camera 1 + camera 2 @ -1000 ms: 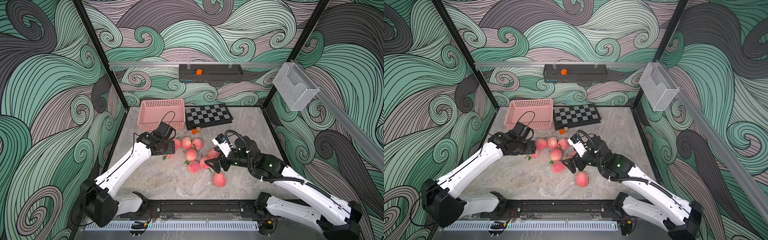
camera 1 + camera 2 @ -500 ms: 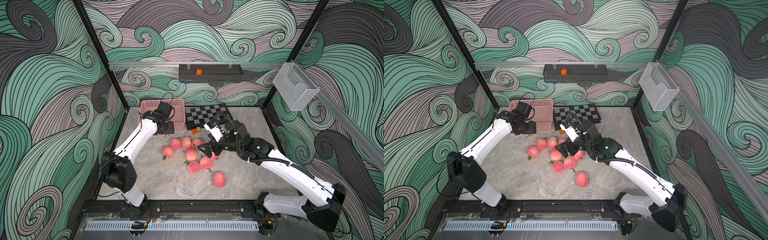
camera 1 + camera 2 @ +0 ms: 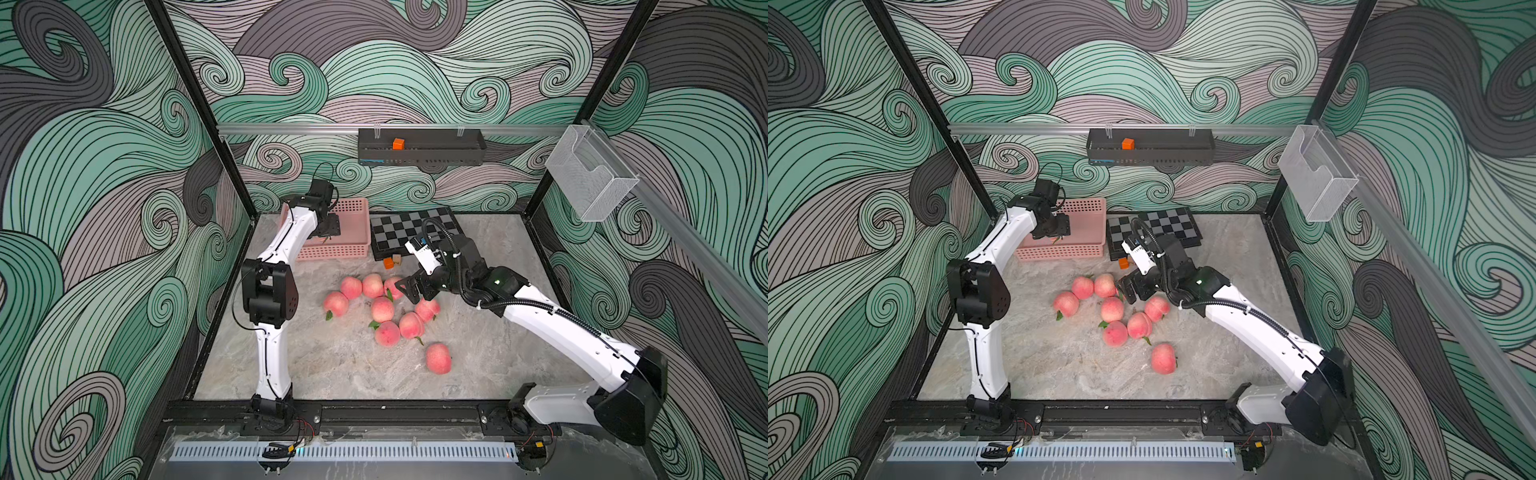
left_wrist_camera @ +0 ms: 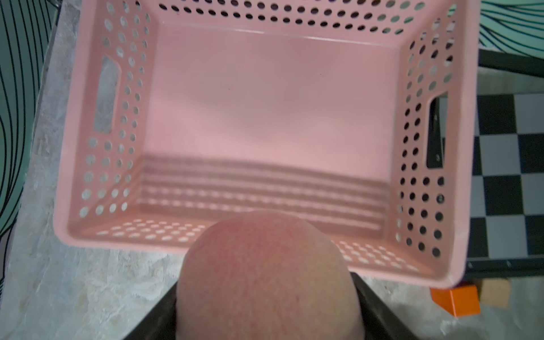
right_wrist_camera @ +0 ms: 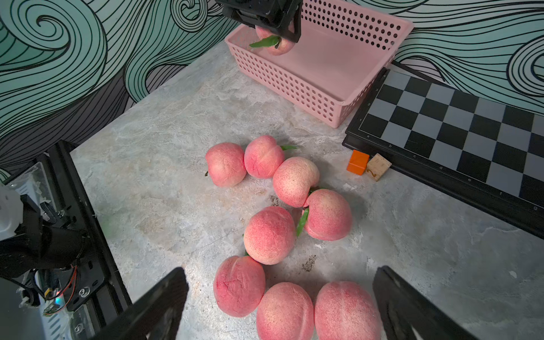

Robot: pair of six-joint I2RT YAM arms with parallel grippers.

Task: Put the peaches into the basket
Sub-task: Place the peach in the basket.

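The floor at the basket's end away from the chessboard (image 3: pixel 1028 240) (image 4: pixel 167 133) is bare, so my left gripper will next move that way and lower the peach inside to release it.
My left gripper (image 3: pixel 330 227) is shut on a pink peach (image 4: pixel 268 279) with a green leaf and holds it just above the near left rim of the pink basket (image 3: pixel 353 246). The right wrist view shows that held peach (image 5: pixel 276 44) over the basket (image 5: pixel 294 85), whose floor is bare. Several peaches (image 3: pixel 382 308) lie clustered mid-table, and one peach (image 3: pixel 438 358) sits apart nearer the front. My right gripper (image 3: pixel 409 289) hangs open high over the cluster's far right side, with the peaches (image 5: pixel 285 312) well below its fingers (image 5: pixel 173 288) and none gripped.
A chessboard (image 3: pixel 415 228) lies right of the basket, with an orange cube (image 3: pixel 388 262) and a tan cube (image 3: pixel 397 259) at its front corner. On the back wall hangs a black tray (image 3: pixel 419 151) holding an orange cube (image 3: pixel 398 144). A clear mesh holder (image 3: pixel 590 178) hangs on the right wall.
My left arm has lifted a peach from the cluster's left side and carried it back over the basket. My right gripper has moved back and left over the cluster, still open.
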